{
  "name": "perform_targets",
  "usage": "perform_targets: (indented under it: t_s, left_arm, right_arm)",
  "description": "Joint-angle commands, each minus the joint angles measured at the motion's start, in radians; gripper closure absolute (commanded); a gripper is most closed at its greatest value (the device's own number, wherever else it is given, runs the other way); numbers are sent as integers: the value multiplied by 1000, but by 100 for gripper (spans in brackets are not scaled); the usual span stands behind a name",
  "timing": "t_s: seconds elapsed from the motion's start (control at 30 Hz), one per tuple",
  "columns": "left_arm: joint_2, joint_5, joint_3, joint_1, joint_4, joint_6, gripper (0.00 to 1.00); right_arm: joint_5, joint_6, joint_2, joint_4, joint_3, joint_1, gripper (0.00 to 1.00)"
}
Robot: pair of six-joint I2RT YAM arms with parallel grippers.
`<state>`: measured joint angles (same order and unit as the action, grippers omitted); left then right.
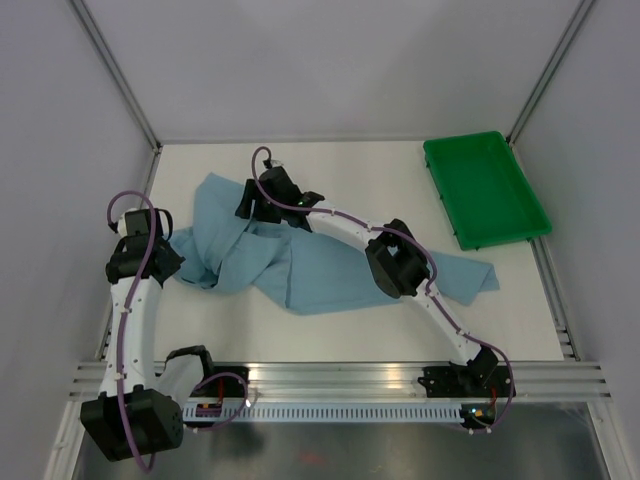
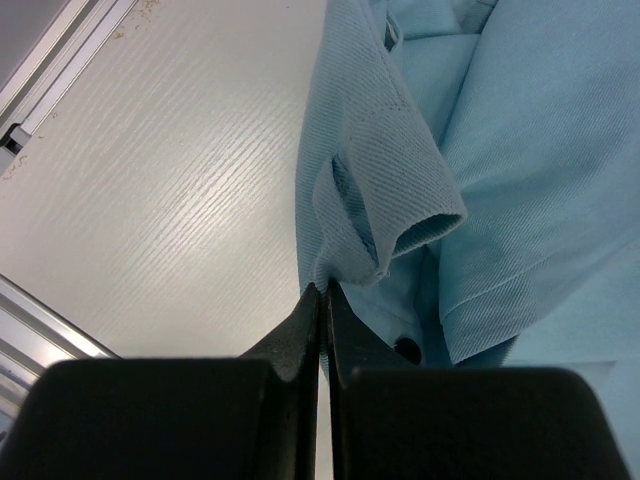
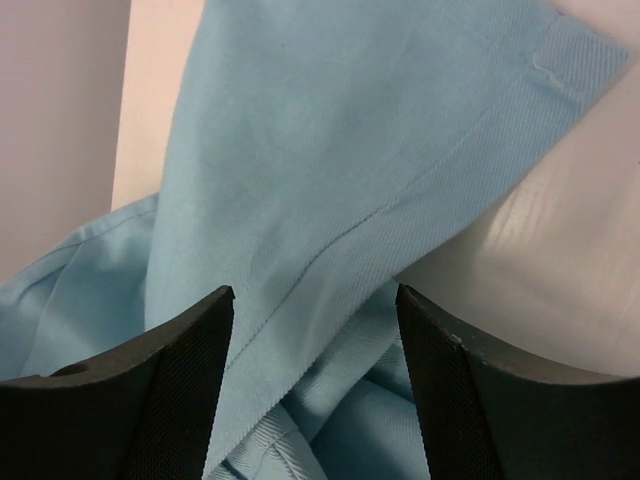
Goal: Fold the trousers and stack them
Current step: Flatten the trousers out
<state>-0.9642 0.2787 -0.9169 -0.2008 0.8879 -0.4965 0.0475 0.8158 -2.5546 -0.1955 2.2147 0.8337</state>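
I will lower my right gripper a little and close it there next, because the hemmed fold of the trousers is still just below its open fingers.
The light sky-blue trousers point(image 1: 290, 255) lie crumpled on the white table, one leg trailing right toward the front. My left gripper point(image 1: 168, 252) is at their left edge. In the left wrist view, my left gripper point(image 2: 323, 292) is shut, pinching the waistband edge of the trousers point(image 2: 380, 200), with the small dark button point(image 2: 407, 349) just to the right of the tips. My right gripper point(image 1: 262, 198) is over the far part of the trousers. In the right wrist view, my right gripper point(image 3: 315, 300) is open, with a hemmed fold of the trousers point(image 3: 300, 180) between and below its fingers.
A green plastic tray point(image 1: 485, 188) stands at the back right of the table. Grey walls and metal frame posts enclose the table on the left, back and right. A metal rail point(image 1: 340, 378) runs along the near edge.
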Motion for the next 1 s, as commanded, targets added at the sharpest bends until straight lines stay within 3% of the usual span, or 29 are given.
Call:
perform_targets:
  t_s: [0.0,0.2,0.3,0.37,0.67,0.97]
  left_arm:
    - [-1,5,-14,-2,-12,16,98]
    - [-5,-1,-23,1,-23,30,98]
    - [-8,2,-25,8,-20,33,98]
    - [-8,7,-27,9,-20,41,98]
    - [-33,30,-94,11,-52,88,98]
    - [-85,93,-295,-26,-99,191,98]
  right_arm:
    - [-20,11,-22,-70,3,2,27]
    - [29,83,-120,25,83,8,48]
    - [0,112,-171,56,204,10,75]
    - [-30,115,-188,85,278,10,99]
    - [-222,-52,86,226,208,-67,100]
    - [-372,-312,348,263,17,-130,100]
